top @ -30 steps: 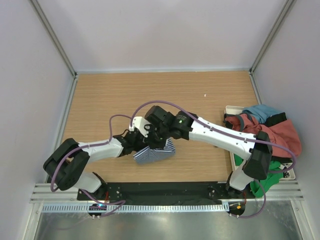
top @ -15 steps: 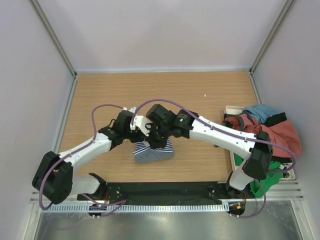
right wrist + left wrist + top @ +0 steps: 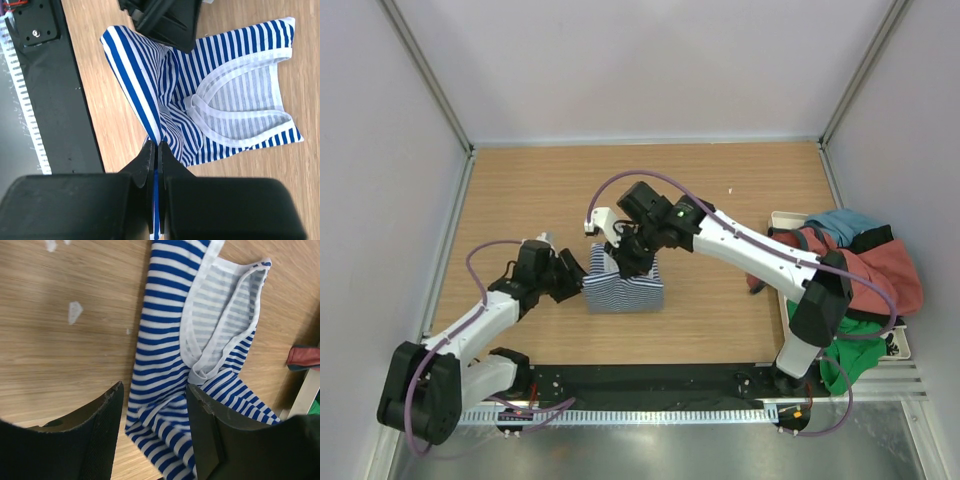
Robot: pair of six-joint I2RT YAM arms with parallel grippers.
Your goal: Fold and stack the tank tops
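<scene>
The right gripper carries the pinched fold outward over the uncovered strap end of the striped top (image 3: 599, 254) (image 3: 272, 85) next, then lowers and releases it. That end lies outward of and below the gripper.
The navy-and-white striped tank top (image 3: 625, 287) lies partly folded on the wooden table, left of centre. My right gripper (image 3: 631, 262) is shut on a fold of it and holds that edge lifted; the pinched stripes show between its fingertips (image 3: 159, 152). My left gripper (image 3: 572, 277) is open and empty, just left of the top, its two fingers (image 3: 102, 425) astride the cloth's near corner (image 3: 165, 420) without touching. The rust-red tank top (image 3: 880, 270) with grey-blue trim lies in the heap at the right edge.
A white tray (image 3: 785, 222) at the right edge holds the heap of clothes, with teal (image 3: 840, 225) and green (image 3: 845, 362) pieces. Grey walls close in the table on three sides. A black rail (image 3: 650, 380) runs along the near edge.
My left gripper has let go of the striped top and drawn back to the left. My right gripper has carried its fold a little toward the far side.
</scene>
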